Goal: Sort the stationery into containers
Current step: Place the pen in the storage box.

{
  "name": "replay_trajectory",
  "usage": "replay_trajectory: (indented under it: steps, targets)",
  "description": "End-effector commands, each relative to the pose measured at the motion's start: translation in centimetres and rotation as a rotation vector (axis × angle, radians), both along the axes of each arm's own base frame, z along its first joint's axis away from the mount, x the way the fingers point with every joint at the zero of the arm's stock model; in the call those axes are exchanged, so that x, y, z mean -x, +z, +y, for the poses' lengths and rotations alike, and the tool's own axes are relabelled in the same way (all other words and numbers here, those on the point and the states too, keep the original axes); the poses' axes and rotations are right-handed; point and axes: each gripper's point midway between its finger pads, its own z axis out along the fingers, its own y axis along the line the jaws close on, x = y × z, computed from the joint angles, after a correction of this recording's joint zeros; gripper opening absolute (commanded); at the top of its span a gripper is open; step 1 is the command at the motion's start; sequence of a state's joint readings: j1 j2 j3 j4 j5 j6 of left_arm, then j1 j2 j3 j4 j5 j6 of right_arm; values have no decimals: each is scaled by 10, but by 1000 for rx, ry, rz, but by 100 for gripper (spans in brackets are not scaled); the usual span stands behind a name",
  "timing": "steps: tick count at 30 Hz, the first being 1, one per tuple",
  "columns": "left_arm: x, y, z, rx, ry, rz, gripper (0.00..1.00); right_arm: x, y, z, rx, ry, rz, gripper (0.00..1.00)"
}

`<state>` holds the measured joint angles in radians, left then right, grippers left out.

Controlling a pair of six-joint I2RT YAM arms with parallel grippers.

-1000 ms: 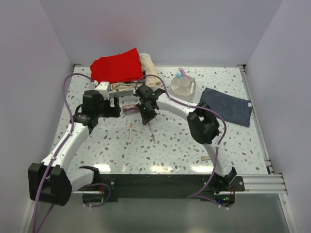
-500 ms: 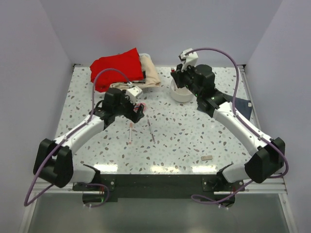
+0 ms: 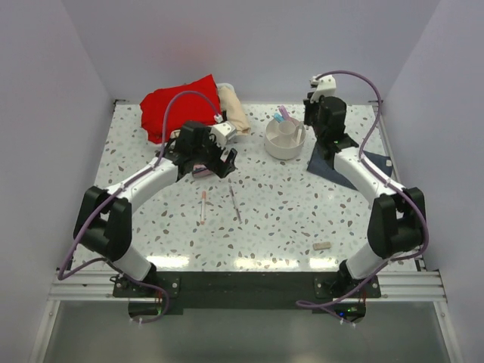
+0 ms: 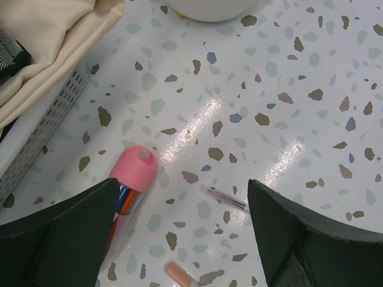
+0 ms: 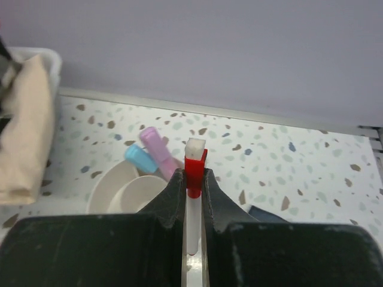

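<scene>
My right gripper holds the upright pen and will next move it down and slightly toward the white organiser (image 3: 285, 139), into the organiser's ring beside the pink marker, because markers already stand there.
The white round organiser (image 3: 285, 139) stands at the back right, with a pink marker (image 5: 157, 150) and a blue marker (image 5: 138, 159) in its ring. My right gripper (image 3: 309, 128) is shut on a red-and-white pen (image 5: 194, 173), held upright just right of the organiser (image 5: 116, 186). My left gripper (image 3: 215, 162) is open, low over the pink-capped clear tube (image 4: 133, 177), which lies by its left finger. Two thin pens (image 3: 203, 206) (image 3: 235, 204) lie mid-table; one (image 4: 228, 199) shows between the left jaws. A beige eraser (image 3: 322, 246) lies front right.
A red cloth (image 3: 181, 103) and a beige cloth (image 3: 235, 110) lie at the back left over a white mesh basket (image 4: 43, 124). A dark blue-grey cloth (image 3: 366, 166) lies right of the organiser, under the right arm.
My right gripper has carried a pen from mid-table to the organiser and now sits at its right side. My left gripper has moved back and right to over the tube.
</scene>
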<state>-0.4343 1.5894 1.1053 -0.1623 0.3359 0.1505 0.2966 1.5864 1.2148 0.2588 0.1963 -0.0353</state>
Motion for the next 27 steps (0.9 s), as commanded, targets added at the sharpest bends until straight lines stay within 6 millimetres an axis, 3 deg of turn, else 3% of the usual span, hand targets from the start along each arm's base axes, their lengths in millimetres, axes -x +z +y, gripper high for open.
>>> replay_trajectory:
  steps: [1,7,8,17,25,27]
  targets:
    - [-14,8,-7,1,-1,-22,93,-28,25,-33,-83,-110,-74,0]
    - [-21,9,-15,-7,-11,-27,93,-49,2,-42,-125,-137,-30,0]
    - [-21,8,-16,-9,-12,-24,93,-54,-7,-41,-136,-136,-11,0]
    - [-27,-3,-15,-35,8,0,93,-76,-30,-21,-198,-82,46,0]
    - [-31,-4,-13,-56,19,-6,93,-83,-61,-16,-200,-74,148,0]
    - [-32,-3,-12,-61,20,-10,93,-82,-66,-14,-200,-76,176,4]
